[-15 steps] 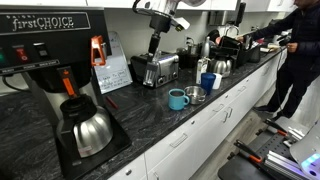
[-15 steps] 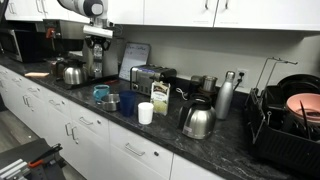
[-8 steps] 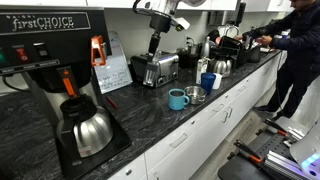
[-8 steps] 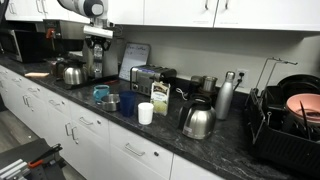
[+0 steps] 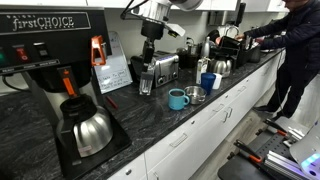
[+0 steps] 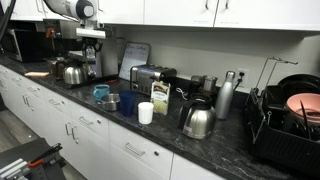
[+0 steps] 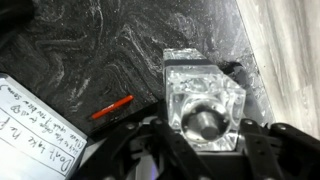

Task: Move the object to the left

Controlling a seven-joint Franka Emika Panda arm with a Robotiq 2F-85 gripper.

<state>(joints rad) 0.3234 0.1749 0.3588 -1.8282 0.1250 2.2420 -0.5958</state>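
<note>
The bare counter between the teal mug and the coffee maker is open below my gripper, so I need to lower the clear glass (image 5: 147, 86) there and let go.
The clear glass (image 7: 205, 105) sits between my gripper's (image 7: 205, 135) two fingers in the wrist view, seen from above over the dark marbled counter (image 7: 140, 50). The fingers are closed against its sides. In an exterior view the gripper (image 5: 148, 70) hangs just left of the toaster (image 5: 162, 68), with the glass (image 5: 147, 86) under it, above the counter. In the other exterior view the gripper (image 6: 90, 64) is well above the counter, in front of the coffee maker; the glass can be seen under it there.
A red pen (image 7: 112, 107) and a small whiteboard with handwriting (image 7: 35, 130) lie close by. A teal mug (image 5: 177, 99), a small cup (image 5: 193, 94) and a blue cup (image 5: 207, 82) stand near the front edge. A coffee maker with carafe (image 5: 85, 128) stands nearby. A person (image 5: 300, 50) stands by the counter.
The arm has shifted slightly left and down, and the gripper with the glass is still beside the toaster above the counter.
</note>
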